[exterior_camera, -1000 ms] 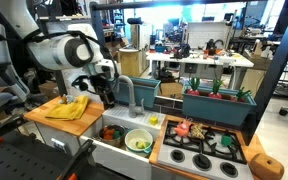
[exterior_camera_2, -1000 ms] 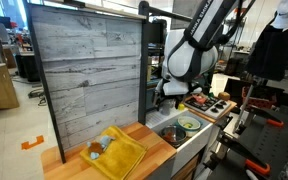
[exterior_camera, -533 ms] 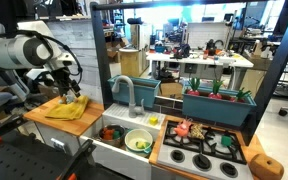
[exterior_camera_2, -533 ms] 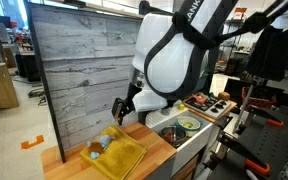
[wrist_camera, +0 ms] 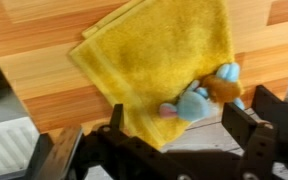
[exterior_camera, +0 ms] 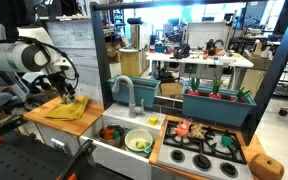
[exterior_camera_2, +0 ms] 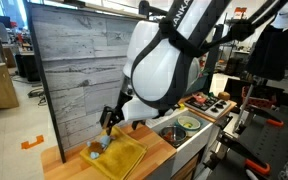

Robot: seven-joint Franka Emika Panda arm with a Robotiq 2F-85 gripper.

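The toy is off the middle of the gap. I will move my gripper down and toward the right in the wrist view, over the blue and orange plush toy (exterior_camera_2: 96, 149) (wrist_camera: 199, 98).
A folded yellow cloth (wrist_camera: 159, 60) lies on the wooden counter (wrist_camera: 34, 75), with a small blue and orange plush toy (wrist_camera: 199, 98) at its edge. My gripper (wrist_camera: 179, 135) hangs open just above them, and the toy sits a little ahead of the gap between the black fingers (wrist_camera: 242, 122). Nothing is held. In both exterior views the gripper (exterior_camera: 66, 92) (exterior_camera_2: 111, 119) is low over the cloth (exterior_camera: 69, 107) (exterior_camera_2: 121, 156), next to the toy (exterior_camera_2: 96, 149).
A sink (exterior_camera: 112, 150) holding a pale bowl (exterior_camera: 137, 140) and small items adjoins the counter, with a faucet (exterior_camera: 124, 95) behind. A toy stove (exterior_camera: 204, 152) and teal planter boxes (exterior_camera: 217, 103) stand further along. A grey plank wall (exterior_camera_2: 84, 70) backs the counter.
The arm has swung from over the sink across to the counter and come down over the yellow cloth and toy. The jaws have stayed open.
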